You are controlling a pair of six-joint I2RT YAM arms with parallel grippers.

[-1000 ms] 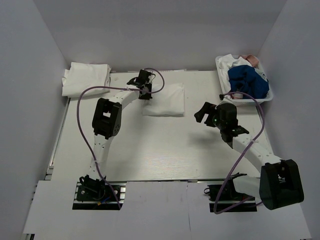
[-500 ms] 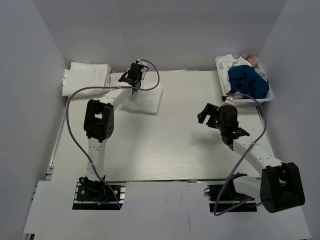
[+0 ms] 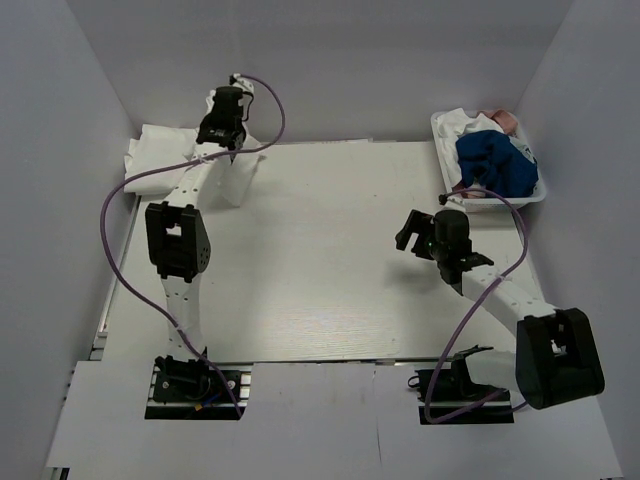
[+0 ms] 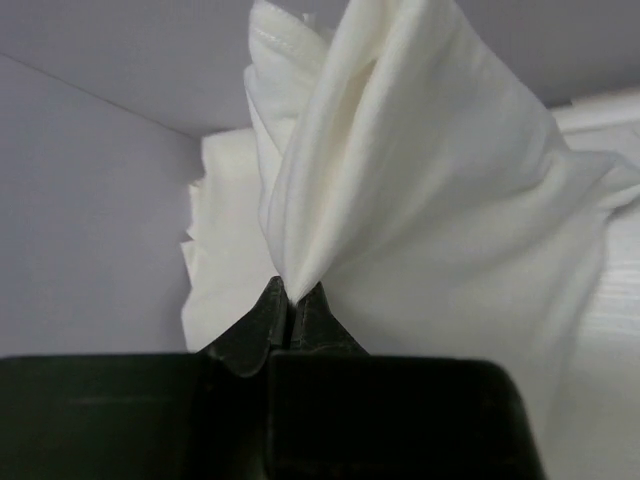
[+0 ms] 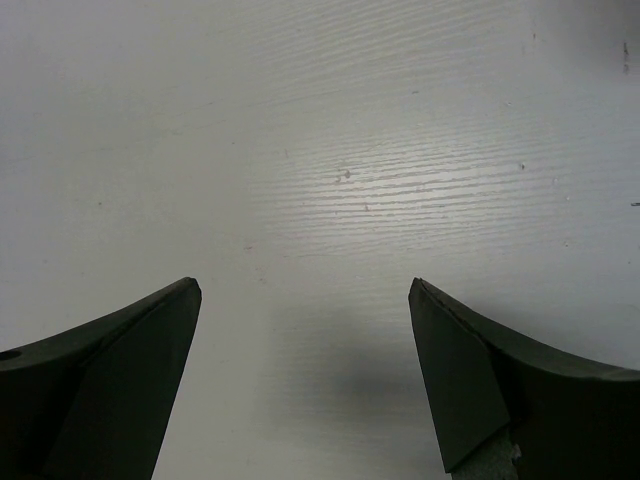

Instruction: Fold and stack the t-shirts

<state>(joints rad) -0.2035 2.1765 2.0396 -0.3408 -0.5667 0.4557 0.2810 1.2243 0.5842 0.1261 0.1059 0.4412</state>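
Next, the left gripper moves over the stack (image 3: 160, 158) (image 4: 232, 237), toward the nearby side wall, then goes down.
My left gripper (image 3: 222, 122) is shut on a folded white t-shirt (image 3: 236, 176), which hangs from it, lifted at the table's far left. In the left wrist view my left gripper (image 4: 292, 298) pinches a corner of this shirt (image 4: 420, 170), jaws closed on the cloth. A stack of folded white t-shirts (image 3: 165, 155) lies just to its left at the back left corner, and also shows in the left wrist view (image 4: 225, 230). My right gripper (image 3: 410, 230) is open and empty over bare table at the right; its wrist view (image 5: 305, 300) shows only tabletop between the jaws.
A white basket (image 3: 535, 195) at the back right holds blue cloth (image 3: 492, 160), white cloth and something pink. White walls close in the table on the left, back and right. The left arm's purple cable (image 3: 265, 95) loops above the gripper.
My left gripper has carried the folded shirt from the back middle of the table leftward and up, next to the stack. The right gripper has barely moved.
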